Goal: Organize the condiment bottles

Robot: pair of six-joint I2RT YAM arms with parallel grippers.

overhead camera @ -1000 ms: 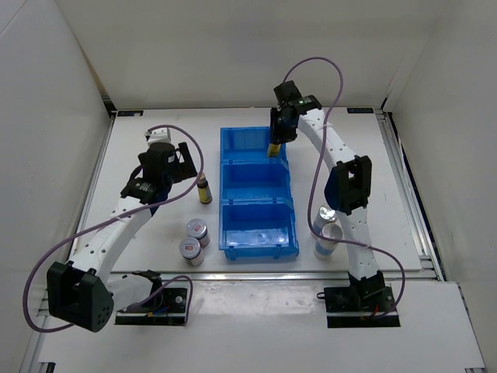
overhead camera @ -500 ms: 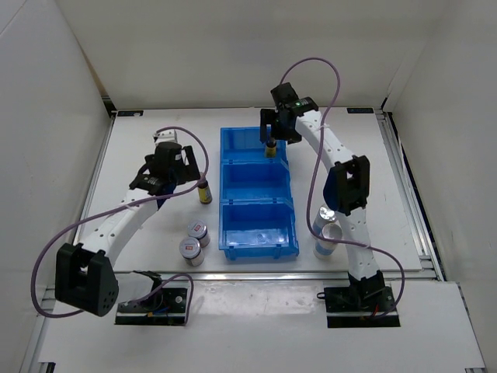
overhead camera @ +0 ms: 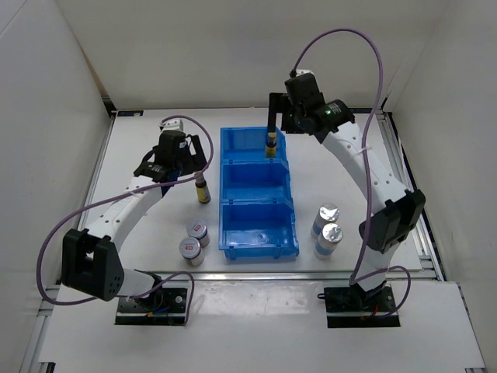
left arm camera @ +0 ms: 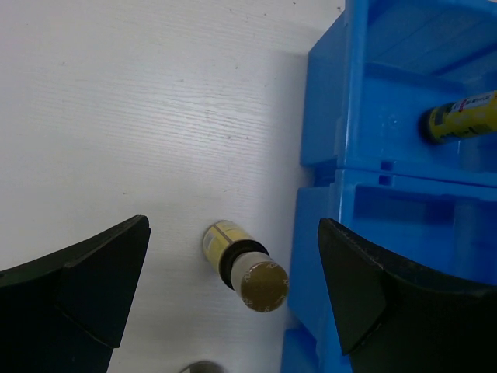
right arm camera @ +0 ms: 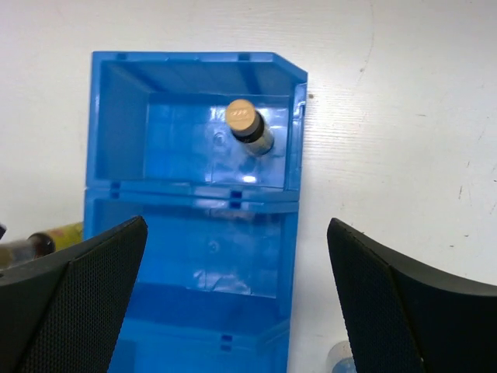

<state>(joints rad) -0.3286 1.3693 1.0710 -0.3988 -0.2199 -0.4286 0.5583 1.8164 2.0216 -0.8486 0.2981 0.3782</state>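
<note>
My left gripper needs to move down and slightly toward the blue bin, with its fingers around the loose brown bottle's cap, because the bottle still stands outside the bin's sections.
One slim brown bottle with a yellow label stands in the far compartment of the blue bin. My right gripper hangs open above that bin, holding nothing. The other brown bottle stands on the table just left of the bin. My left gripper is open above it, a finger on either side, not touching. Two short jars with red marks stand near the bin's front left corner. Two blue-white jars stand to the bin's right.
The bin's middle and near compartments hold nothing. Its left wall stands close beside the loose bottle, near my left gripper's right finger. White walls close in the table on three sides, and cables loop above both arms.
My right gripper has opened, let go of the brown bottle in the far compartment and risen, its arm swinging right. My left gripper has moved in over the loose bottle.
</note>
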